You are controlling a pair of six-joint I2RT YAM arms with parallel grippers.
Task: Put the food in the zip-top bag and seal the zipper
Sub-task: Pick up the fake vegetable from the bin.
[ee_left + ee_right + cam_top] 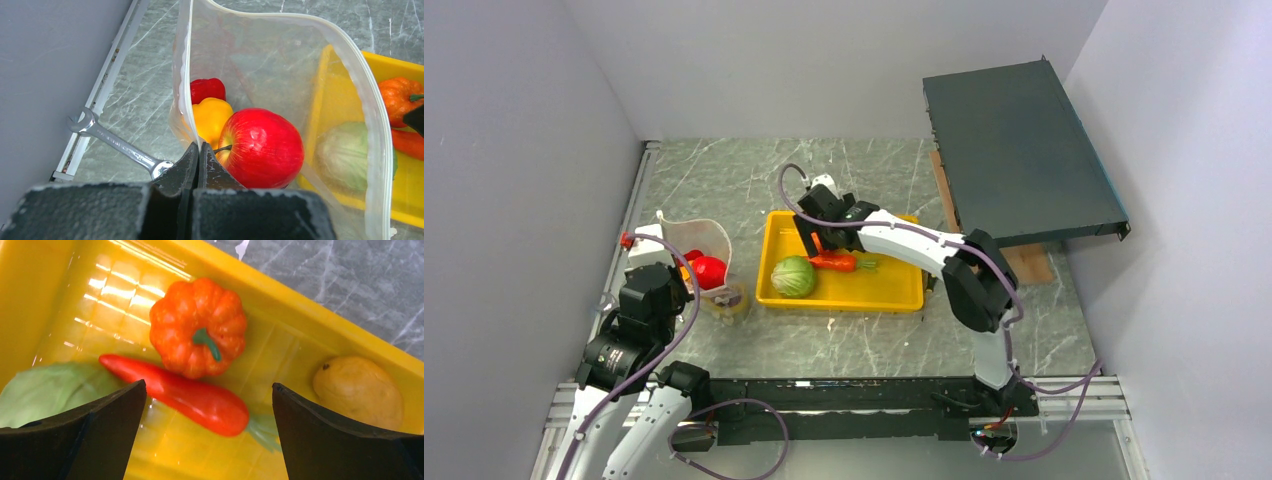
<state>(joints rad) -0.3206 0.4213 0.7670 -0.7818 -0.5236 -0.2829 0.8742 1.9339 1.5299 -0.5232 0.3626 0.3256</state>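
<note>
Next, my right gripper lowers open fingers astride the ribbed sides of the orange pumpkin point(199, 329) below, beyond the carrot point(185, 395), as the pumpkin's width fits between them.
The clear zip-top bag point(707, 240) stands open left of the yellow tray, its whitish zipper point(369, 120) running round the mouth. My left gripper point(199, 148) is shut on the bag's near edge and shows in the top view point(686, 282). Inside the bag lie a red apple point(262, 147), a yellow pepper point(210, 115) and a red pepper point(207, 89). My right gripper point(208, 385) is open and empty over the tray, above the carrot point(185, 395), and shows in the top view point(824, 232). The orange pumpkin point(197, 325), green cabbage point(50, 392) and a yellow piece point(357, 390) lie in the tray.
The yellow tray point(894, 298) sits mid-table. A metal wrench point(120, 145) lies by the left rail beside the bag. A dark flat rack point(1019, 150) rests on a wooden board at the back right. Grey walls close the left, back and right sides.
</note>
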